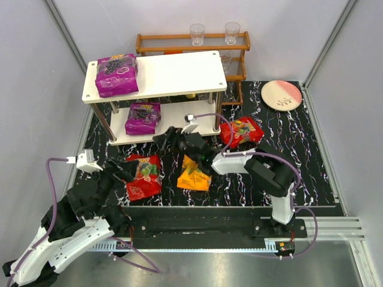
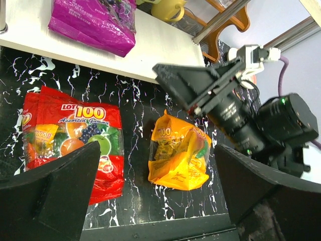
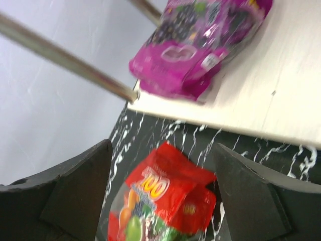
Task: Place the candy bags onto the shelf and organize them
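Note:
My right gripper is further in than the lower purple bag, so next it needs to move outward and close on the lower purple bag's edge [image 1: 157,121] [image 3: 213,63] by the bare board.
The white shelf [image 1: 179,72] carries one purple candy bag [image 1: 116,75] on its top board and another [image 1: 143,118] on the lower board. On the black mat lie a red bag [image 1: 143,176], an orange bag [image 1: 194,174] and a second red bag [image 1: 241,131]. My left gripper [image 1: 122,172] hangs open at the left red bag's near-left edge; in its wrist view the red bag [image 2: 70,145] and orange bag [image 2: 180,158] lie beyond the gripper [image 2: 158,198]. My right gripper [image 1: 170,140] is open in front of the lower board, above the red bag [image 3: 165,196].
A brown wooden rack [image 1: 191,45] with clear glasses stands behind the shelf. A pink plate [image 1: 281,94] lies at the back right. A yellow mug [image 2: 168,9] sits behind the lower board. The shelf's metal leg [image 3: 65,63] is close to the right gripper. Grey walls enclose the mat.

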Controlling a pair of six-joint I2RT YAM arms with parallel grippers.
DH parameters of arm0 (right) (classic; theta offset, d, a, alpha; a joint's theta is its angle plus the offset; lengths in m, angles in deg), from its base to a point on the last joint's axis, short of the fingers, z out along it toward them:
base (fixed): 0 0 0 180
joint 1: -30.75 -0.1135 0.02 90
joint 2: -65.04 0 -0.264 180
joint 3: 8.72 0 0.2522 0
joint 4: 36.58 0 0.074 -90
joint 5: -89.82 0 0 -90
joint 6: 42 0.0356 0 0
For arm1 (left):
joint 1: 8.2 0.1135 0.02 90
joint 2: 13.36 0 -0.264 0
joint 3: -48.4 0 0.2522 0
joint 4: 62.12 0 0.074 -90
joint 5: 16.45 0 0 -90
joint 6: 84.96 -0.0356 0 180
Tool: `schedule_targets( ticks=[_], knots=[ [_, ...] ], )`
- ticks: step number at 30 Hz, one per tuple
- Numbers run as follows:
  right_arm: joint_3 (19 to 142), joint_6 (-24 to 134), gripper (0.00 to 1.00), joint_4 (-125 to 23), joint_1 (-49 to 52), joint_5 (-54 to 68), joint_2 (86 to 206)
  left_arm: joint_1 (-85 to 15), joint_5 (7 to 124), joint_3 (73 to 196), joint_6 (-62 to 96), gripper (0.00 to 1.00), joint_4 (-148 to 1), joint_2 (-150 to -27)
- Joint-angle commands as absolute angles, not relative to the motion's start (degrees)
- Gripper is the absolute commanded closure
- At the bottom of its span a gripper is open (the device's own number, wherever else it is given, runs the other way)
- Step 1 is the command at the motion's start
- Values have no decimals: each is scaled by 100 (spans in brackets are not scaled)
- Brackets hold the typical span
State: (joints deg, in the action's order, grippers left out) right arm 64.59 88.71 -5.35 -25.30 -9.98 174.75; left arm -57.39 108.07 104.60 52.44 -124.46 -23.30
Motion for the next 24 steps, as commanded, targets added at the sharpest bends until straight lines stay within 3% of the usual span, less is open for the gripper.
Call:
schedule_targets(
  ticks=[1,9,18,24],
  knots=[
    [6989,9590,10,179,-2199,-659,17798,-5716,10880,10690,5083,1,-12440,-2303],
    [8307,9800,10,-885,-2058,-606,18641,-5725,10932,10699,5057,1,-12431,-2268],
    [9108,9985,10,-2106,-2058,-1765,19029,-5716,10853,10663,5039,1,-12370,-2215],
    [9714,9880,9,-2502,-2049,-1899,19432,-5716,10879,10699,4960,1,-12361,-2198]
  ],
)
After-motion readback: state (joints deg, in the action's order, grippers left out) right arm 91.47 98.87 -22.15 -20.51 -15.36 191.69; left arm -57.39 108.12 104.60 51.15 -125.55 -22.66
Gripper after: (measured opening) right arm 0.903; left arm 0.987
